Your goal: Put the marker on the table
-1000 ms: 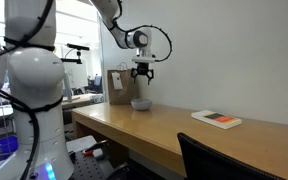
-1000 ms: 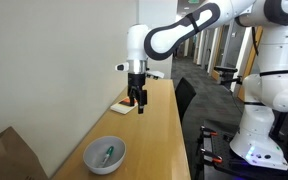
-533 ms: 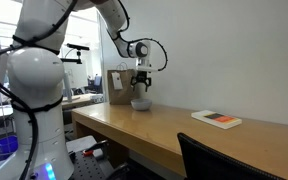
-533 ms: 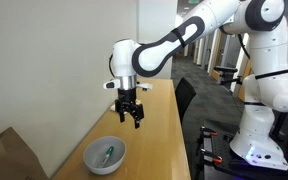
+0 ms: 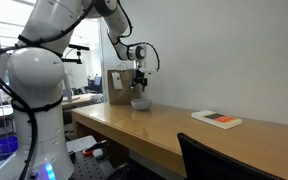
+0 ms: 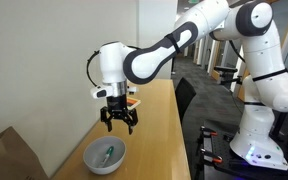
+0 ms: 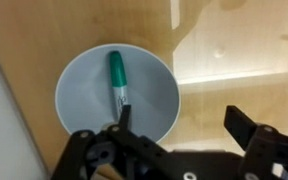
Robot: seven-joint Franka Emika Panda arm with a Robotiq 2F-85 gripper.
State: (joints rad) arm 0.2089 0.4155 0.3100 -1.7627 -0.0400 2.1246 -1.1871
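My gripper shifts left in the wrist view next and lowers its open fingers around the marker's body end (image 6: 105, 161) (image 7: 122, 98).
The marker (image 7: 118, 78), thin with a green cap, lies inside the grey bowl (image 7: 79, 85). It shows as a small green stick in the bowl in an exterior view (image 6: 108, 154). The bowl (image 5: 140, 103) stands on the long light-brown wooden table (image 5: 174, 130), near its end by the wall. My gripper (image 6: 119, 124) hangs open and empty a little above the bowl's edge, fingers pointing down. In the wrist view the gripper (image 7: 179, 118) has one finger over the bowl rim and the other over bare wood.
A brown paper bag (image 5: 117, 86) stands just beyond the bowl; its corner shows in the other view (image 6: 9, 155). A flat white book with a red-black edge (image 5: 216, 119) lies farther along the table. A dark chair back (image 5: 219, 160) stands at the table's front edge.
My gripper has moved a little along the table to above the bowl and come lower. It stayed open. The marker has not moved.
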